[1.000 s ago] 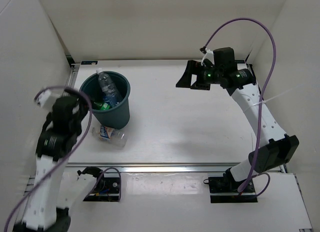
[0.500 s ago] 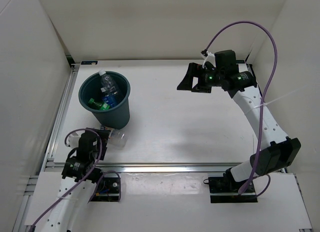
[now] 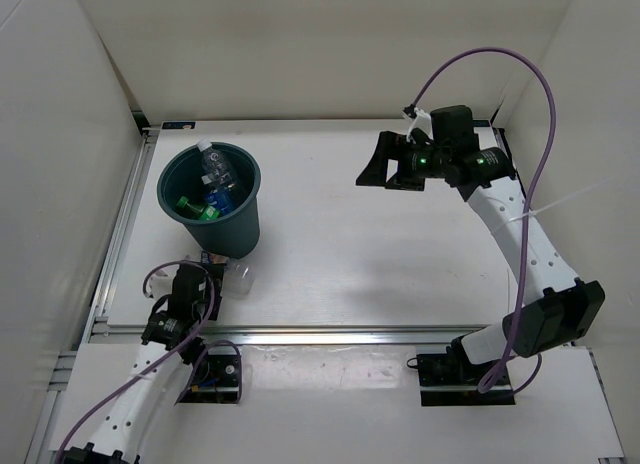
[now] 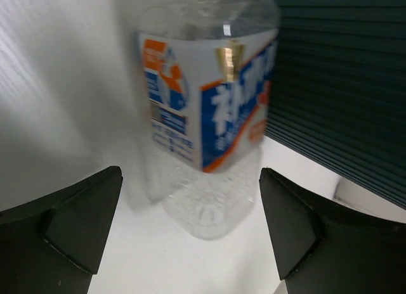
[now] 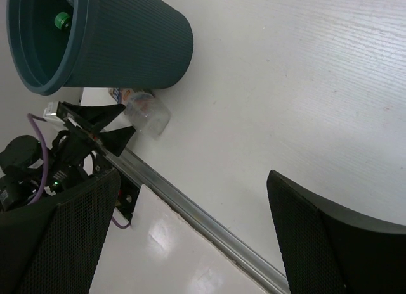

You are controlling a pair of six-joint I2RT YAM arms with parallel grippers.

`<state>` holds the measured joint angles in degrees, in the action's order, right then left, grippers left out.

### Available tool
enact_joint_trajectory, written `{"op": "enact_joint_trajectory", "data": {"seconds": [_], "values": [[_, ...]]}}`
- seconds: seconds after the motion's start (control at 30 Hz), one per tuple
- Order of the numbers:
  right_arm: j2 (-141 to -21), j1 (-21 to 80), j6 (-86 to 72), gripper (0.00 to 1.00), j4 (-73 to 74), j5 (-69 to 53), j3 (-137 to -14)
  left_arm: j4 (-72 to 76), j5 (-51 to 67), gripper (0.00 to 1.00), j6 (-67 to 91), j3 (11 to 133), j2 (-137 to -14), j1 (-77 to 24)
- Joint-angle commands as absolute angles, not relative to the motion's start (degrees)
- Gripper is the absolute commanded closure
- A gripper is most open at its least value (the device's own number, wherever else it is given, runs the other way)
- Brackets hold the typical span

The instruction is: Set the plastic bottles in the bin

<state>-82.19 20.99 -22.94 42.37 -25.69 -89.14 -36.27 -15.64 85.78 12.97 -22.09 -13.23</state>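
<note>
The open left gripper moves down past the clear bottle's base and onto its blue, orange and white label [image 3: 209, 257] [image 4: 206, 104] next, because the fingers surround only the bottle's base.
The dark teal bin [image 3: 245, 219] stands at the left of the table and holds several bottles, among them a green one [image 3: 196, 210] and a clear one with a blue label [image 3: 222, 180]. One clear bottle [image 3: 238, 277] with a blue, orange and white label lies on the table just in front of the bin. In the left wrist view this bottle [image 4: 203, 110] lies base towards me, next to the bin's ribbed wall [image 4: 342, 85]. My left gripper [image 3: 205, 280] is open, low at the bottle's base, its jaws either side of it without touching. My right gripper [image 3: 372, 167] is open and empty, high at the back right.
A metal rail [image 3: 330, 333] runs along the table's front edge, right in front of my left gripper. White walls close in the left, back and right. In the right wrist view the bin [image 5: 127, 47], the lying bottle [image 5: 147, 114] and the left gripper [image 5: 95, 126] show.
My left arm has come down from beside the bin to table level and moved up to the lying bottle's base. The right arm has hardly moved.
</note>
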Motion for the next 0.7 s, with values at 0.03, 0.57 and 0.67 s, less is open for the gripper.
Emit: {"op": "enact_joint_trajectory", "data": {"seconds": [0.03,0.57,0.67], "values": [[-80.24,20.65,-21.36,0.00,42.62,-25.66,-89.21,-31.48,-16.44,0.00,85.35,11.26,-24.34,-12.57],[-80.86,20.13,-20.21,0.00,44.74,-25.66,-91.57,-18.73,-13.54,0.00,78.14,9.23,-35.50,-6.42],[-81.39,20.13,-20.21,0.00,45.79,-25.66,-92.29,-17.93,-12.93,0.00,78.13,9.23,-38.05,-4.31]]}}
